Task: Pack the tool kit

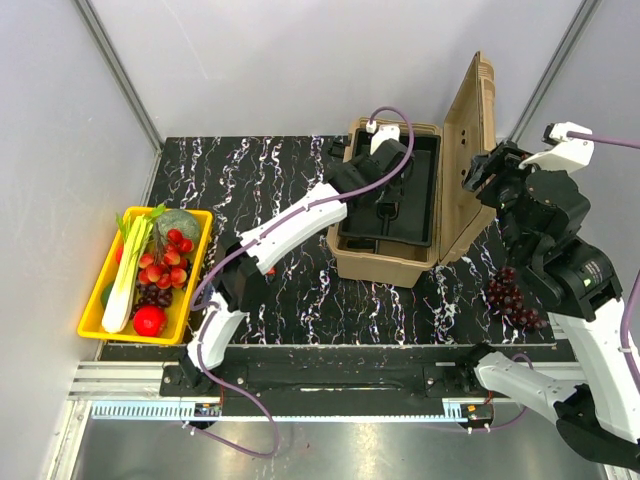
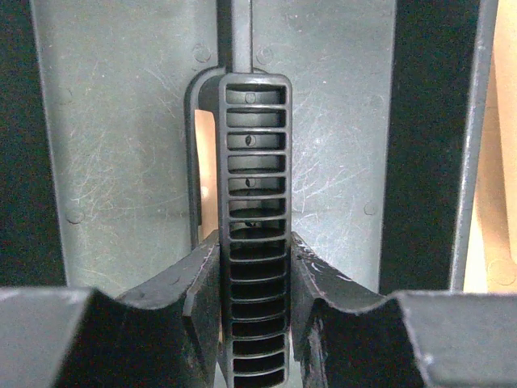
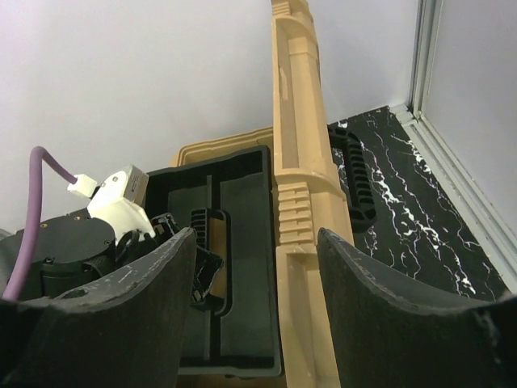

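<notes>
Next, the left gripper lowers with the tray's ribbed black handle deeper into the tan toolbox, and only then opens.
The tan toolbox [image 1: 385, 262] stands open, its lid [image 1: 470, 160] upright on the right. The black inner tray [image 1: 420, 195] is held just above it, being lowered in. My left gripper [image 1: 385, 200] reaches down into the tray and is shut on the tray's ribbed black handle [image 2: 254, 145]; in the left wrist view both fingers [image 2: 194, 291] press its sides. My right gripper [image 3: 257, 234] is open, its jaws either side of the lid's upper edge [image 3: 295, 121] without touching it; it shows beside the lid in the top view [image 1: 482, 172]. The lid's black top handle [image 3: 355, 178] faces outward. No hand tools show clearly.
A yellow tray of vegetables [image 1: 195, 275] lies at the left edge of the black marbled table [image 1: 260, 170]. A bunch of dark grapes [image 1: 512, 295] lies right of the toolbox, under the right arm. A small red thing [image 1: 270, 270] peeks from under the left arm.
</notes>
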Tool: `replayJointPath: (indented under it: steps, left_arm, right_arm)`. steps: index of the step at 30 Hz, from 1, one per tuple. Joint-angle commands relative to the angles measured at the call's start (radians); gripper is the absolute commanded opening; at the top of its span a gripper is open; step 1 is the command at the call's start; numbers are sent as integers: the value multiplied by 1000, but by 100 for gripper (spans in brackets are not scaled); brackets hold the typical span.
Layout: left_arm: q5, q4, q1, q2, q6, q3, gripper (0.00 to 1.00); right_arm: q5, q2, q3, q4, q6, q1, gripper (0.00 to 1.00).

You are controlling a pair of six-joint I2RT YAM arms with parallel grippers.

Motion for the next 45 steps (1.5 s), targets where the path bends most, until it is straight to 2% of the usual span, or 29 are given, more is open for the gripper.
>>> replayJointPath:
  steps: [1, 14, 29, 39, 41, 43, 45]
  left_arm:
    - [-47, 112, -13, -2, 11, 76, 0]
    - [-100, 69, -22, 50, 21, 34, 0]
    - [-56, 46, -24, 106, -1, 4, 0]
    - [-70, 45, -22, 113, 1, 13, 24]
    - [-80, 45, -19, 106, 8, 19, 33]
    - [-90, 46, -18, 97, 16, 25, 49]
    - [-94, 54, -16, 86, 22, 30, 54]
  right_arm:
    - [-12, -19, -23, -12, 18, -5, 67]
    - [-23, -40, -68, -21, 44, -3, 67]
    - [-16, -73, -105, -25, 72, -3, 66]
    - [-9, -79, -109, -34, 76, -3, 67]
    - [-10, -77, -106, -31, 76, -3, 67]
    - [-12, -73, -103, -32, 75, -5, 67]
    - [-15, -68, -99, -34, 72, -3, 67]
